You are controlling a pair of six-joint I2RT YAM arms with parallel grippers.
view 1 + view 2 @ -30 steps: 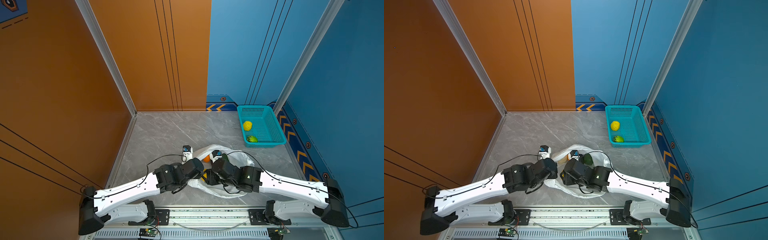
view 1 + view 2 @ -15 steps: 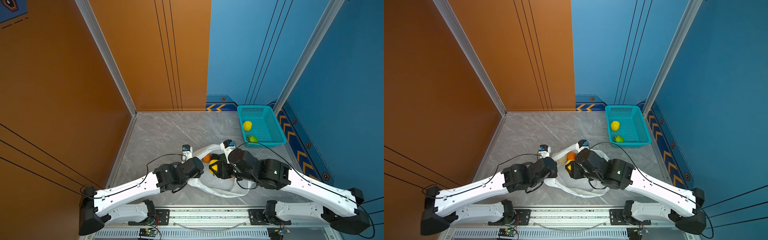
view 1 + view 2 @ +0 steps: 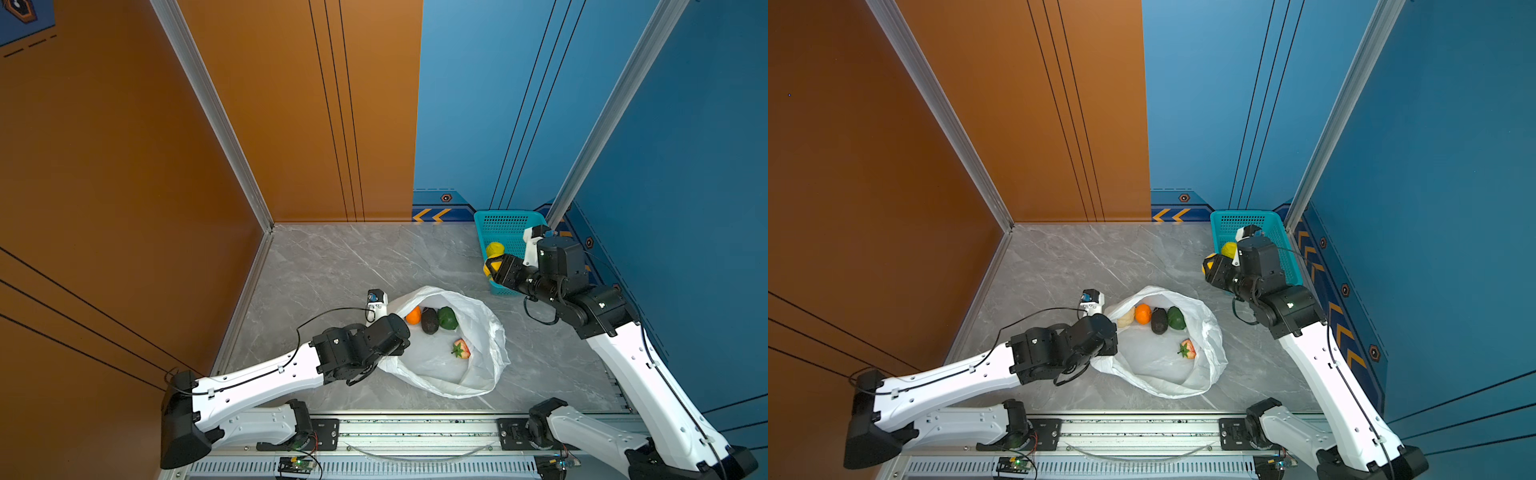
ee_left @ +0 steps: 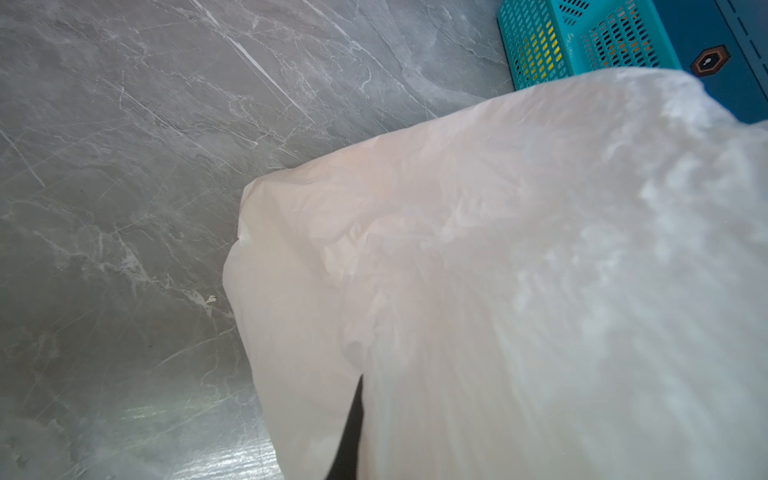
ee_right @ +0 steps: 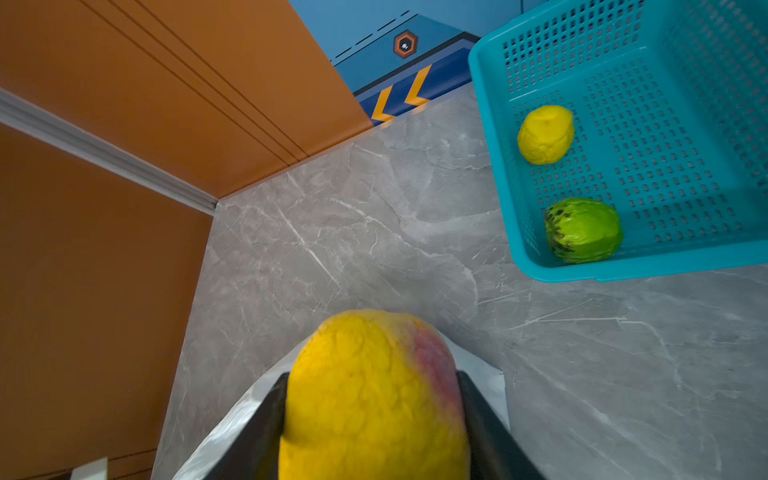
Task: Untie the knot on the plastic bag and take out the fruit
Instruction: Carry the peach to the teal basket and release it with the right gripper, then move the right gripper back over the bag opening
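Observation:
The right gripper carries the red-blushed fruit point(image 5: 365, 407) across the basket's rim next, then lowers and releases it beside the yellow bumpy one, since bare basket bottom lies below.
The white plastic bag point(image 3: 478, 332) lies open on the floor; no knot shows. Inside it are an orange fruit point(image 3: 413, 316), a black one point(image 3: 429, 321), a dark green one point(image 3: 447, 318) and a red-pink strawberry point(image 3: 461, 348). A cream one point(image 3: 1126, 317) sits at the bag's left rim. My left gripper point(image 3: 398, 348) is shut on that rim, and plastic point(image 4: 498, 270) fills the left wrist view. My right gripper point(image 5: 372, 382) is shut on a yellow, red-blushed fruit point(image 5: 365, 407), held just outside the basket's near left corner point(image 3: 492, 266).
The teal basket point(image 3: 505, 222) stands in the back right corner against the blue wall. It holds a yellow bumpy fruit point(image 5: 545, 135) and a bright green one point(image 5: 582, 231). Orange walls close off the left and back. The arms' rail runs along the front edge.
My right gripper has come up out of the bag with the yellow fruit and swung back and right to the basket. The left gripper has stayed on the bag's rim.

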